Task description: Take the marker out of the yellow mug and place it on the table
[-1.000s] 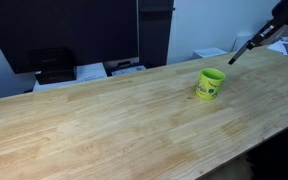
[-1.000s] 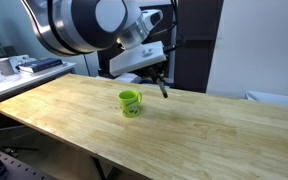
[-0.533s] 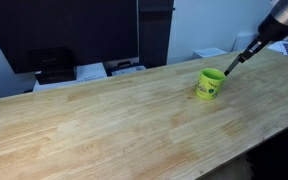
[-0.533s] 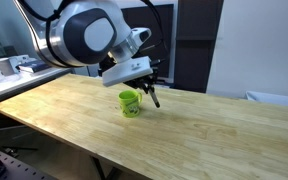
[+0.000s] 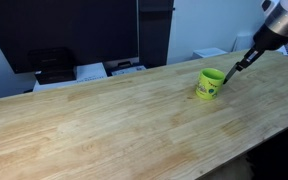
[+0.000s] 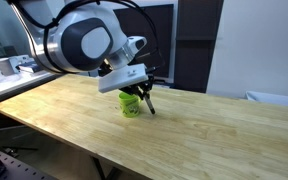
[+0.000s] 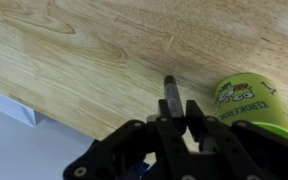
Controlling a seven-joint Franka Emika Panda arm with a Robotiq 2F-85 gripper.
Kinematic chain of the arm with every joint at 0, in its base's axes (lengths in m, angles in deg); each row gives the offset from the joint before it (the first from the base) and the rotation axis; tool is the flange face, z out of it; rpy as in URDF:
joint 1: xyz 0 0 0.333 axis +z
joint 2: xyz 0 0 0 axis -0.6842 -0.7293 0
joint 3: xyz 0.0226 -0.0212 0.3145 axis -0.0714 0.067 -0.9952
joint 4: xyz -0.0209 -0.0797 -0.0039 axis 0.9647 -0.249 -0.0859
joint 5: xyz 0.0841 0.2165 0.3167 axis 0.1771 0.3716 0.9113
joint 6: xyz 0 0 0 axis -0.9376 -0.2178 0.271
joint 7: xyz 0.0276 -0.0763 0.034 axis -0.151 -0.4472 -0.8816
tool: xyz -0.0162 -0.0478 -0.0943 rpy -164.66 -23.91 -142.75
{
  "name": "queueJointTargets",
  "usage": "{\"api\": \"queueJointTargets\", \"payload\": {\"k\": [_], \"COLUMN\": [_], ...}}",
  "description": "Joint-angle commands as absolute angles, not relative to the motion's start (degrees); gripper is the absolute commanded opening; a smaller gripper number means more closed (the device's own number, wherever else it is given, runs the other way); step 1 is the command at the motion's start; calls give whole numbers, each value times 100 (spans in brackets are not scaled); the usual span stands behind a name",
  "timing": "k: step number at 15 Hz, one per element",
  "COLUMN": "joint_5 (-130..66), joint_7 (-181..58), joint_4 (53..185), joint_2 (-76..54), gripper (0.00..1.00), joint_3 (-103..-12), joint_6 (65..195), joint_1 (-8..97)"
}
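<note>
My gripper moves down away from the yellow mug (image 5: 211,83) to the bare tabletop beside it next. It then releases the slanted marker, because the marker already hangs outside the mug.
The yellow mug (image 5: 211,83) stands upright on the light-wood table (image 5: 104,120); it also shows in the other exterior view (image 6: 130,103) and at the right of the wrist view (image 7: 249,105), with a dark print on its side. My gripper (image 7: 176,108) is shut on the dark marker (image 7: 171,92), which sticks out from between the fingers, tilted, its tip low over the table just beside the mug. In both exterior views the marker (image 5: 236,66) (image 6: 147,101) hangs slanted from the gripper (image 5: 250,52) next to the mug. The marker is outside the mug.
A dark monitor (image 5: 64,30) and black and white devices (image 5: 54,66) stand behind the table's far edge. The table's edge runs across the lower left of the wrist view (image 7: 44,110). A cluttered bench (image 6: 14,68) stands beside the table.
The gripper has come down with the marker, from well above and beside the mug to low over the table next to it. The mug has not moved.
</note>
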State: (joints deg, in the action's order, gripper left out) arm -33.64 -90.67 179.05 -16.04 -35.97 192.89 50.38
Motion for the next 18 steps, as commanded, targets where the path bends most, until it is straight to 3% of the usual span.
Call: {"api": "queueJointTargets", "payload": {"k": [1, 18], "joint_5": [-3515, -3838], "joint_7": [-9087, -9132], "joint_4": [17972, 17853], "joint_2": [-1651, -2440], "gripper": [6, 6], "joint_3": [-3838, -4079], "joint_6": [19333, 19082], "joint_1": [4731, 4120]}}
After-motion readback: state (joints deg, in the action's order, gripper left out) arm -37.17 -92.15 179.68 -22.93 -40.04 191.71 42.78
